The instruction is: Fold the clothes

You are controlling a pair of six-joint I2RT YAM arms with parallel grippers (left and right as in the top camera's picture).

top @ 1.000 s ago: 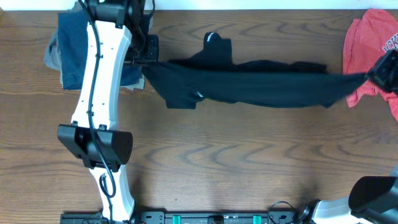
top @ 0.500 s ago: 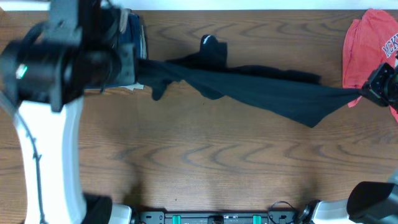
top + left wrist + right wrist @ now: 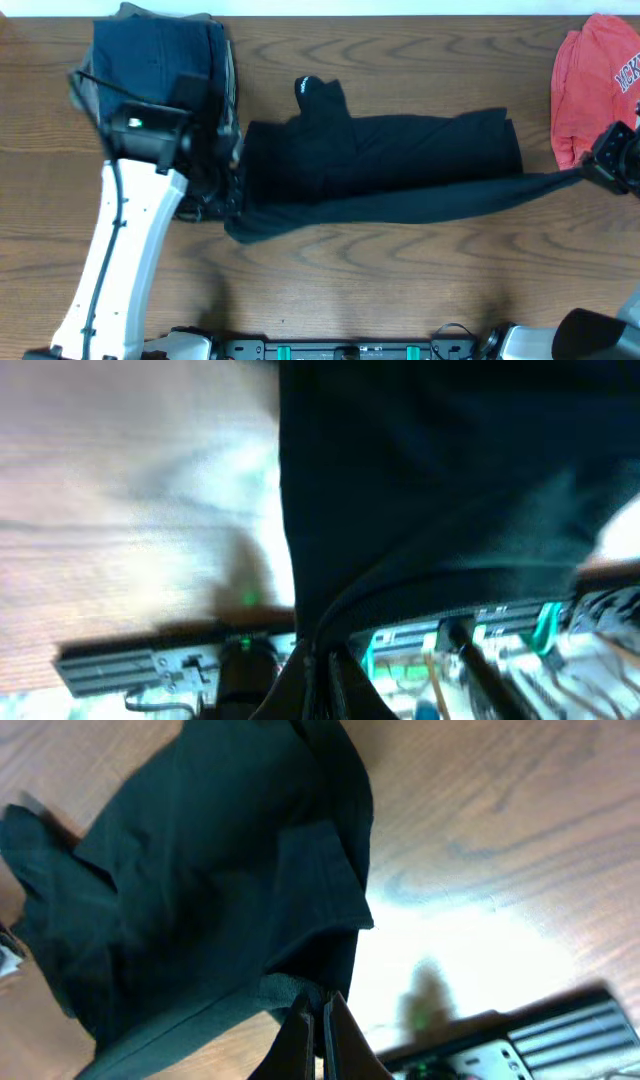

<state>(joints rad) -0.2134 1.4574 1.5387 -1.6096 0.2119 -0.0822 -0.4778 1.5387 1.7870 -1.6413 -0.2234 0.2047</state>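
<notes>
I should move my right gripper back over the bare table next, in toward the garment, and open it, because the thin end slants toward the coral-red shirt.
The clothes (image 3: 400, 150), one black garment, lie stretched across the middle of the table, with a small white mark (image 3: 303, 85) on a flap at the back. My left gripper (image 3: 233, 195) is shut on the garment's left edge near the table surface. My right gripper (image 3: 592, 172) is shut on the thin, pulled-out right end. In the left wrist view the black cloth (image 3: 430, 480) fills the upper right and runs down into the closed left gripper (image 3: 322, 680). In the right wrist view the right gripper (image 3: 322, 1015) pinches a rolled hem of the cloth (image 3: 200, 890).
A folded dark-blue denim and tan pile (image 3: 160, 60) sits at the back left, just behind my left arm. A coral-red shirt with lettering (image 3: 595, 80) lies at the back right, close to my right gripper. Bare wood table (image 3: 380, 280) spreads toward the front.
My left arm has swung toward the front, dragging the garment's left edge with it. The cloth has gone from a narrow taut band to a wider spread. The right gripper has moved less.
</notes>
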